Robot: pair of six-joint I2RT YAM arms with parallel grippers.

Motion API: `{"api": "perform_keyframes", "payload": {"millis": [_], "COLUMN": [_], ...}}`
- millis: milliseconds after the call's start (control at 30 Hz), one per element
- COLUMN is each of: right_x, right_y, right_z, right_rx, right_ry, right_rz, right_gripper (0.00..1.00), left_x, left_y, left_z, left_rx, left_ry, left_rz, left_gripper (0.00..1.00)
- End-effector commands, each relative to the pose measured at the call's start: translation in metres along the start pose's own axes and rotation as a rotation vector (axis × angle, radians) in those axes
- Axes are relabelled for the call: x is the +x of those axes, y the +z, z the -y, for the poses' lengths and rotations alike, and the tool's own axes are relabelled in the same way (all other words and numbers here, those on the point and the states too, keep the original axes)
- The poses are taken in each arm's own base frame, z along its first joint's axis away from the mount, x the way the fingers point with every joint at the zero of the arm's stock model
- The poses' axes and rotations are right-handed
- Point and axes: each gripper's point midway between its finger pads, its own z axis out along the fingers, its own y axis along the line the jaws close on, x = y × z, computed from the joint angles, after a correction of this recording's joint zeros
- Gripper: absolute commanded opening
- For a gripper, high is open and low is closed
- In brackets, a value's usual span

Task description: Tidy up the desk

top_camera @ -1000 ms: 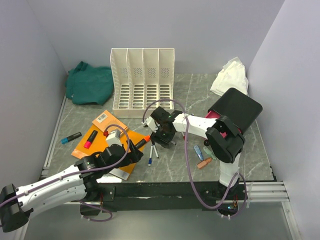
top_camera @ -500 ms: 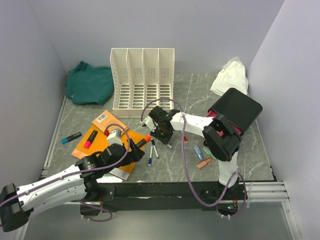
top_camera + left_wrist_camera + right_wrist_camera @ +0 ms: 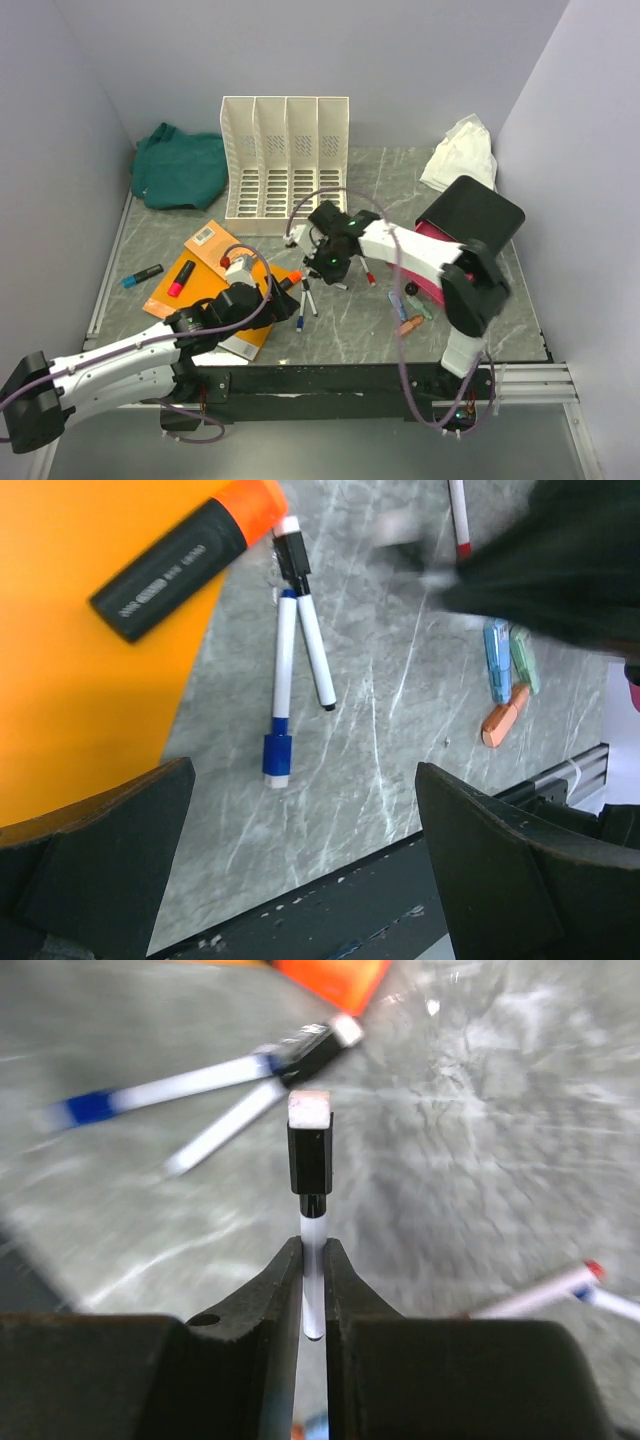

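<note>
I will move my right gripper to the right in the top view next, over the box's pink inside, to let go of the white pen, because the box's lid is open.
On the dark stone-look desk my right gripper is shut on a white pen with a black cap, which sticks up between the fingers. In the top view this gripper hangs over the desk's middle. Below it lie a blue-capped pen and a black-capped pen. My left gripper stands wide open above them, by the edge of an orange folder. A black highlighter with an orange cap rests on that folder.
A white file rack stands at the back, a green cloth to its left and a white cloth at the back right. A black and pink box sits right. A red-tipped pen and small coloured sticks lie nearby.
My right gripper has closed on the black-capped white pen and shifted slightly right, its forearm swinging out. The left gripper edged forward and stayed open.
</note>
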Motion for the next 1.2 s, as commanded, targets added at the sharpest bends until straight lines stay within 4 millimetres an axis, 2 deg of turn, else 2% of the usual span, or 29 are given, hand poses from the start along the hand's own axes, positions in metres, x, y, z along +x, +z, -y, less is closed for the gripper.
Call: {"api": "perform_keyframes", "payload": {"millis": [0, 33, 67, 100, 167, 200, 233, 300, 333, 400, 433, 467, 567, 667, 733, 900, 933, 1000, 1033, 1100, 1133, 1167], "right_x": [-0.028, -0.029, -0.03, -0.028, -0.025, -0.02, -0.017, -0.005, 0.004, 0.023, 0.033, 0.047, 0.08, 0.104, 0.114, 0.142, 0.145, 0.151, 0.152, 0.156, 0.156, 0.157], "right_y": [-0.092, -0.112, -0.121, -0.131, -0.151, -0.16, -0.172, -0.185, -0.202, -0.206, -0.218, -0.211, -0.212, -0.213, -0.213, -0.195, -0.191, -0.183, -0.184, -0.182, -0.185, -0.185], "right_z": [-0.018, -0.023, -0.022, -0.014, -0.01, 0.005, 0.01, 0.026, 0.04, 0.052, 0.059, 0.061, 0.071, 0.077, 0.081, 0.087, 0.086, 0.083, 0.081, 0.078, 0.076, 0.074], "right_rx": [-0.081, -0.093, -0.088, -0.068, -0.041, -0.003, 0.029, 0.083, 0.147, 0.216, 0.281, 0.307, 0.411, 0.476, 0.51, 0.539, 0.533, 0.521, 0.519, 0.523, 0.527, 0.526], "right_ry": [-0.112, -0.12, -0.117, -0.095, -0.077, -0.027, -0.012, 0.062, 0.1, 0.17, 0.191, 0.218, 0.293, 0.366, 0.396, 0.453, 0.456, 0.462, 0.46, 0.459, 0.454, 0.452], "right_rz": [0.249, 0.291, 0.316, 0.336, 0.378, 0.393, 0.42, 0.446, 0.483, 0.486, 0.51, 0.48, 0.428, 0.408, 0.394, 0.302, 0.287, 0.266, 0.267, 0.266, 0.274, 0.279], "right_gripper": [0.0, 0.0, 0.0, 0.0, 0.0, 0.0, 0.0, 0.0, 0.0, 0.0, 0.0, 0.01, 0.02, 0.03, 0.04, 0.08, 0.13, 0.15, 0.26, 0.38, 0.43, 0.44], "left_x": [-0.009, -0.009, -0.008, -0.01, -0.007, -0.007, -0.004, -0.005, -0.002, -0.004, -0.001, -0.001, 0.0, 0.002, 0.004, 0.003, 0.006, 0.002, 0.004, 0.002, 0.003, 0.004], "left_y": [0.004, 0.007, 0.009, 0.009, 0.015, 0.015, 0.019, 0.021, 0.025, 0.027, 0.03, 0.031, 0.039, 0.046, 0.052, 0.06, 0.061, 0.062, 0.063, 0.064, 0.065, 0.065], "left_z": [0.036, 0.04, 0.042, 0.048, 0.048, 0.052, 0.051, 0.057, 0.053, 0.057, 0.056, 0.058, 0.06, 0.061, 0.06, 0.063, 0.06, 0.062, 0.059, 0.059, 0.058, 0.057], "left_rx": [0.106, 0.103, 0.103, 0.115, 0.102, 0.109, 0.097, 0.095, 0.068, 0.07, 0.061, 0.064, 0.046, 0.016, -0.011, -0.052, -0.07, -0.08, -0.097, -0.111, -0.115, -0.121], "left_ry": [-0.036, -0.036, -0.032, -0.034, -0.032, -0.037, -0.036, -0.041, -0.039, -0.036, -0.032, -0.03, -0.025, -0.032, -0.036, -0.037, -0.03, -0.027, -0.02, -0.017, -0.015, -0.017], "left_rz": [-0.003, -0.008, -0.015, -0.014, -0.03, -0.038, -0.05, -0.059, -0.07, -0.071, -0.082, -0.081, -0.092, -0.105, -0.114, -0.115, -0.123, -0.11, -0.116, -0.109, -0.11, -0.111], "left_gripper": [0.99, 0.99, 0.99, 0.99, 0.99, 0.99, 0.99, 0.99, 1.0, 0.99, 0.99, 0.99, 0.97, 0.95, 0.94, 0.92, 0.92, 0.92, 0.92, 0.92, 0.92, 0.92]}}
